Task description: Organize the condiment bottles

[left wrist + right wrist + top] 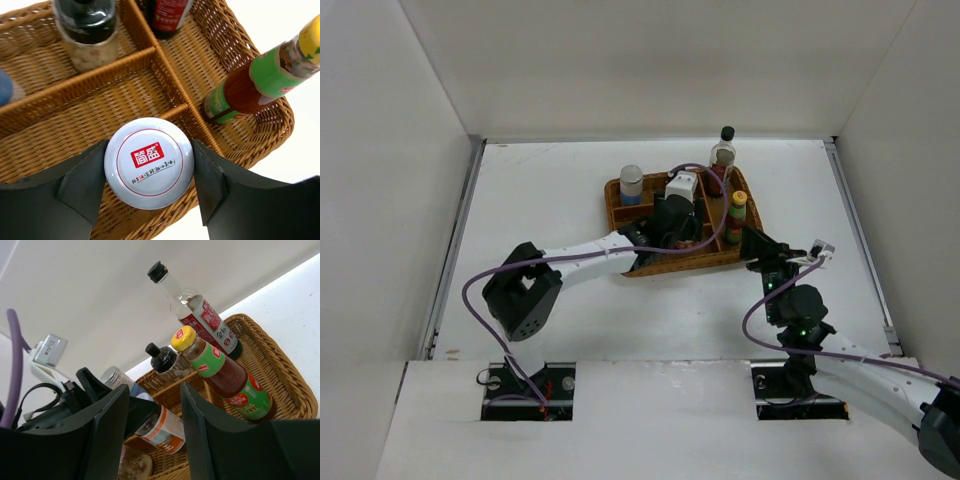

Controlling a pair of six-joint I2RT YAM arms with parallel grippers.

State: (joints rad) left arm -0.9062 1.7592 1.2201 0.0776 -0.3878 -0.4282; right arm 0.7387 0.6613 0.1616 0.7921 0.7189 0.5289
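Note:
Bare wicker shows in the front compartment's end beside the yellow-capped bottle. My left gripper needs to move down toward that bottle next and let go of the jar there.
A brown wicker basket with dividers holds the condiment bottles. The tall black-capped red-label bottle stands at its back right, the yellow-capped red-green bottle at the right, the silver-lid jar at the back left. My left gripper is inside the basket, shut on the patterned white-lid jar, which has an orange label. The black-lid jar stands behind it. A pinkish round lid shows low beside the held jar. My right gripper is open and empty by the basket's right front edge.
White walls close in the table on the left, back and right. The left arm's purple cable loops over the table at the left. The yellow-capped bottle stands close to the right of the left gripper's fingers.

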